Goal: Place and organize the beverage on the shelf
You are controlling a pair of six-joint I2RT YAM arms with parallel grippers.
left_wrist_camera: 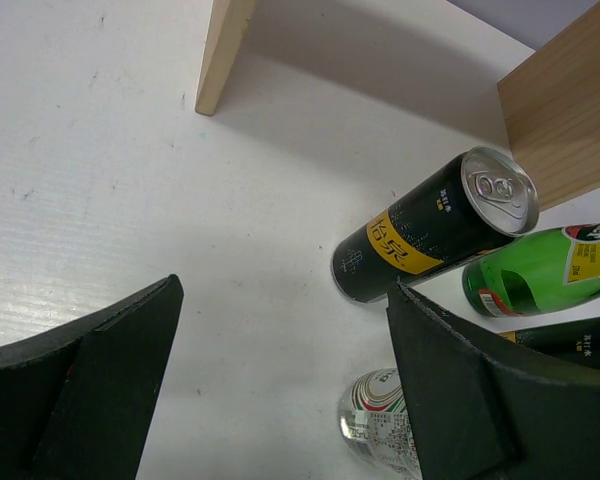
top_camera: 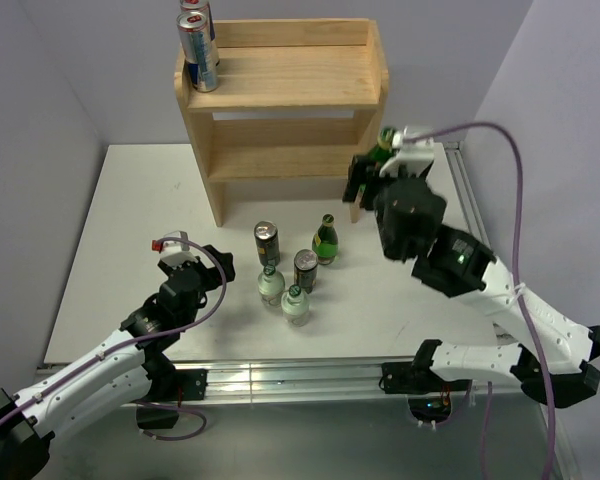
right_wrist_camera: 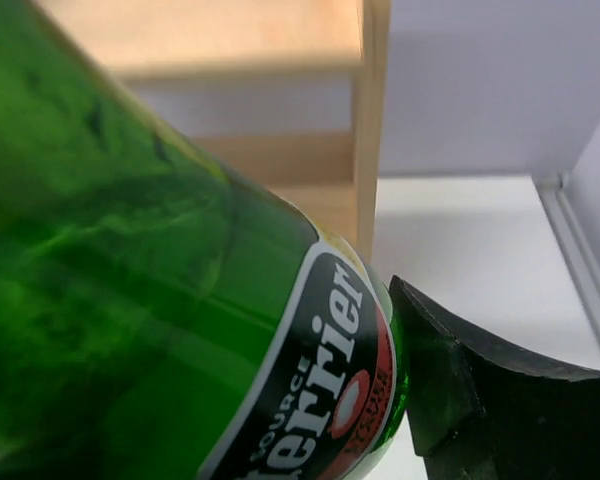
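Next, my right gripper lifts up and outward to release the Perrier bottle on the shelf's top-level end opposite the silver cans, where it is empty.
The pale wooden shelf (top_camera: 280, 95) stands at the back, with two silver cans (top_camera: 198, 50) on the left of its top tier. My right gripper (top_camera: 370, 172) is shut on a green Perrier bottle (right_wrist_camera: 160, 300), held beside the shelf's right side panel (right_wrist_camera: 372, 120); its cap shows in the top view (top_camera: 387, 137). On the table stand two dark cans (top_camera: 267, 241) (top_camera: 305, 268), a green bottle (top_camera: 325, 240) and two clear bottles (top_camera: 271, 286) (top_camera: 296, 305). My left gripper (top_camera: 202, 268) is open and empty, left of them. Its view shows a dark can (left_wrist_camera: 430, 225).
A grey wall closes the left and back, and another wall stands close on the right. A metal rail (top_camera: 280, 378) runs along the table's near edge. The shelf's lower tier (top_camera: 285, 160) holds nothing that I can see.
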